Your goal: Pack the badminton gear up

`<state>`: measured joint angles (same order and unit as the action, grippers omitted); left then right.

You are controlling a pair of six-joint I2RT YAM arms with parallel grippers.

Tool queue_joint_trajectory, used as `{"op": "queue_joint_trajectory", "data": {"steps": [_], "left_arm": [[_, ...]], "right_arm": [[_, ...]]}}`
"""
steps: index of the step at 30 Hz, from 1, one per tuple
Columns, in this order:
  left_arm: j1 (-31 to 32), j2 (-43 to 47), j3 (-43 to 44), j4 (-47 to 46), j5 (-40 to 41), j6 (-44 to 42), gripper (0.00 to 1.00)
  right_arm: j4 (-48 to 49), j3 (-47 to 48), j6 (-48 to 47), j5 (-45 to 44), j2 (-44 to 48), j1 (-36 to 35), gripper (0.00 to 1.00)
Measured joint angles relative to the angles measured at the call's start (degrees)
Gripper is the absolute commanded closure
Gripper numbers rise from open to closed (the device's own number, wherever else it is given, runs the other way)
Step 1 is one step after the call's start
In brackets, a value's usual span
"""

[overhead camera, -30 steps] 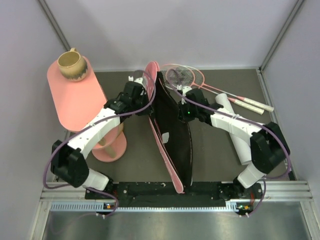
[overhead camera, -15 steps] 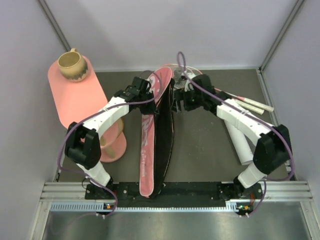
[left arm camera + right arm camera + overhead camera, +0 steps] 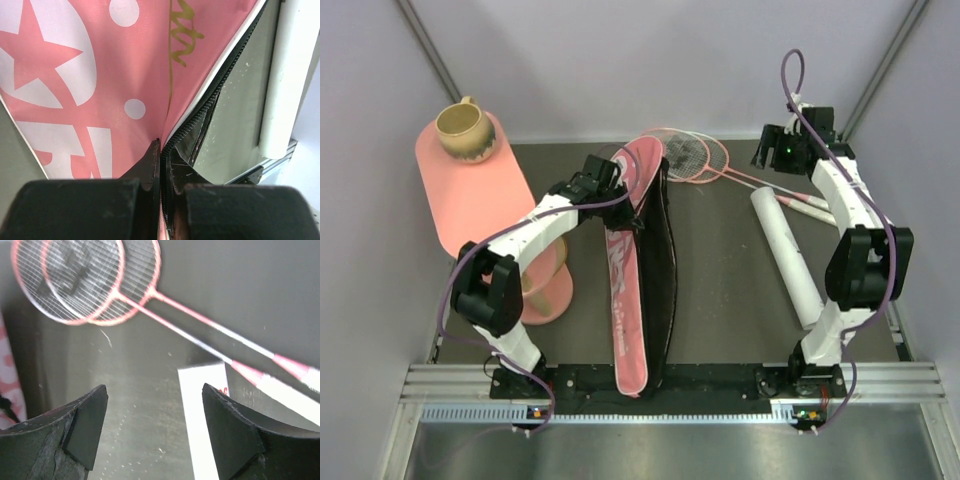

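Note:
The right gripper comes down to its left in the top view next and turns to pinch across the nearer racket's slanted stem. The racket's stem lies below it that way.
The long pink bag (image 3: 630,300) lies lengthwise down the middle of the table, its black inside showing along the right edge. My left gripper (image 3: 611,186) is shut on the bag's upper flap by the zipper, and the left wrist view shows the closed fingertips (image 3: 155,150) pinching pink fabric (image 3: 100,75) and zipper edge. Two pink-framed rackets (image 3: 692,155) lie at the back, heads overlapping, handles pointing right. The white tube (image 3: 788,255) lies right of the bag. My right gripper (image 3: 772,152) hangs open and empty above the back right, over the rackets (image 3: 85,280) and tube end (image 3: 205,410).
A pink oval tiered table (image 3: 470,195) stands at the left with a tan mug (image 3: 461,130) on its far end. Walls close in on three sides. The arm bases and a metal rail (image 3: 670,400) run along the near edge.
My right gripper let go of the bag's right flap, opened, and swung away to the back right. The bag's opening narrowed and settled. My left gripper kept its hold.

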<state>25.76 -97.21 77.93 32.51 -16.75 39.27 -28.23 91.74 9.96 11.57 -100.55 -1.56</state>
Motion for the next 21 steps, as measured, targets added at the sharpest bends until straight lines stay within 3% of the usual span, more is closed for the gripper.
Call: {"op": "queue_joint_trajectory", "data": {"steps": [8,17,21], "left_arm": [[-0.1,0.8,-1.9,-4.4,-2.7,4.3,1.00],[-0.1,0.8,-2.5,-5.7,-5.9,4.0,1.00],[-0.1,0.8,-3.7,-5.9,-6.8,3.9,1.00]], "right_arm": [[-9.2,-1.8,-3.3,-1.7,-4.8,0.2,0.10],[-12.6,-5.2,-8.1,-12.7,-8.4,-2.5,0.10],[-13.0,-6.1,-9.9,-16.7,-9.8,-3.8,0.15]]}}
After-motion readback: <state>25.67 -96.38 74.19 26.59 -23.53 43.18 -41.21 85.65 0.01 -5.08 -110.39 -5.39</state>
